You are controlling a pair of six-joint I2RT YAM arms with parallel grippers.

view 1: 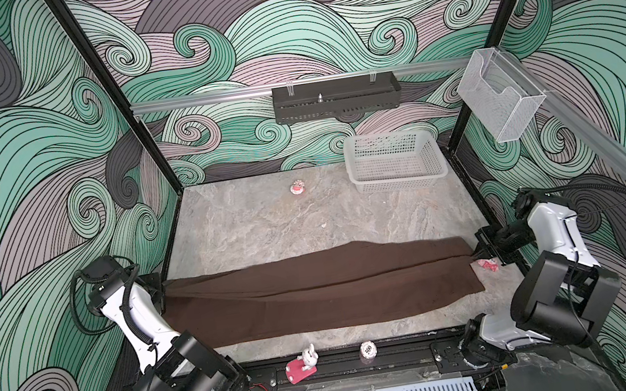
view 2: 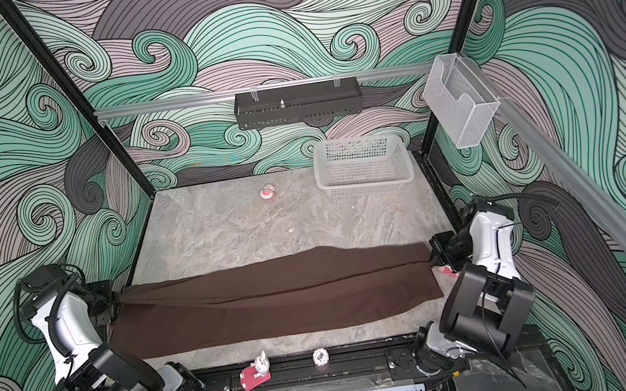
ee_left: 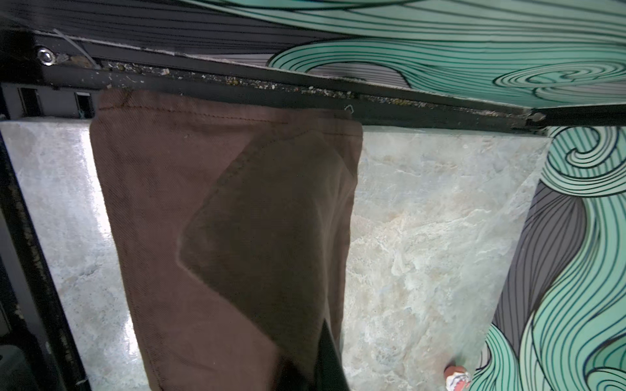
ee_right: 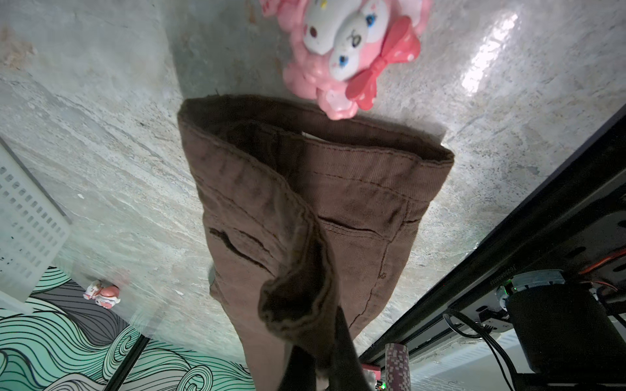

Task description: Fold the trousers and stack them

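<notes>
I will move my right gripper back and down over the near corner of the waistband [view 1: 475, 285] [ee_right: 427, 168] next and let go, because the lower layer there is still uncovered.
The dark brown trousers [view 1: 317, 292] lie stretched across the front half of the table in both top views [view 2: 273, 303], nearly from side to side. An upper layer is pulled taut into a ridge between my two grippers. My left gripper [view 1: 163, 288] [view 2: 119, 303] is shut on the cloth at the table's left edge. In the left wrist view the trousers [ee_left: 220, 220] run from the left gripper [ee_left: 311, 367] to the hems. My right gripper [view 1: 475, 254] [view 2: 431, 261] is shut on the waistband end. In the right wrist view a bunched waistband fold of the trousers [ee_right: 298, 237] sits in the right gripper [ee_right: 321, 359].
A white mesh basket [view 1: 394, 161] stands at the back right. A small pink-white toy [view 1: 296, 187] lies at the back and a pink toy [view 1: 488, 265] [ee_right: 349, 57] lies beside the waistband. A rabbit figure [view 1: 303, 364] and a patterned cylinder [view 1: 369, 349] sit on the front rail.
</notes>
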